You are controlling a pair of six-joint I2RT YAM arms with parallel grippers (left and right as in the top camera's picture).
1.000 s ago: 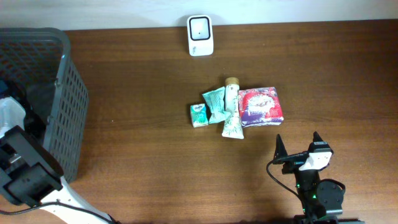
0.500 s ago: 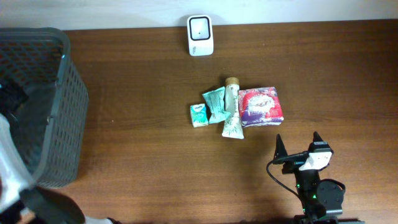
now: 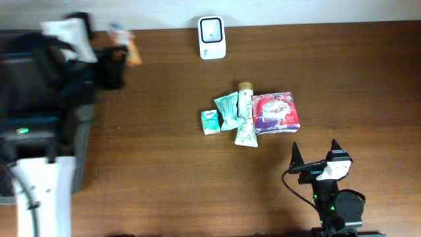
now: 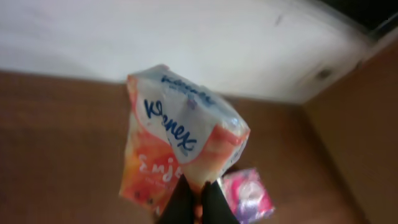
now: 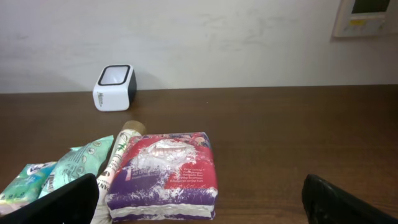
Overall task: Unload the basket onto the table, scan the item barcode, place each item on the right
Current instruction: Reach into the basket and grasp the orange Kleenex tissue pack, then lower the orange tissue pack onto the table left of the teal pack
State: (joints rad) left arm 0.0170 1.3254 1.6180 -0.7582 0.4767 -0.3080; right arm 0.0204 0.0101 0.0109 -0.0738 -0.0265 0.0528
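My left gripper moves down and over bare tabletop beside the teal packs next to release, since that spot lies below and to its right in the overhead view.
My left gripper (image 4: 199,198) is shut on the lower edge of an orange and white Kleenex tissue pack (image 4: 180,146), held up in the air. From overhead the left arm is a blur at the back left, and the pack (image 3: 126,47) shows beyond the gripper (image 3: 113,64). The white barcode scanner (image 3: 212,37) stands at the table's back edge, to the right of the pack; it is also in the right wrist view (image 5: 114,87). My right gripper (image 3: 316,157) rests open near the front right, nothing between its fingers (image 5: 202,200).
A pile lies mid-table: a red and purple pack (image 3: 276,113), a white tube (image 3: 245,117) and two teal packs (image 3: 227,108). A grey basket (image 3: 82,141) stands at the left edge, largely hidden by the left arm.
The left arm has come up out of the basket with the tissue pack and swung toward the table's back. The right arm has not moved.
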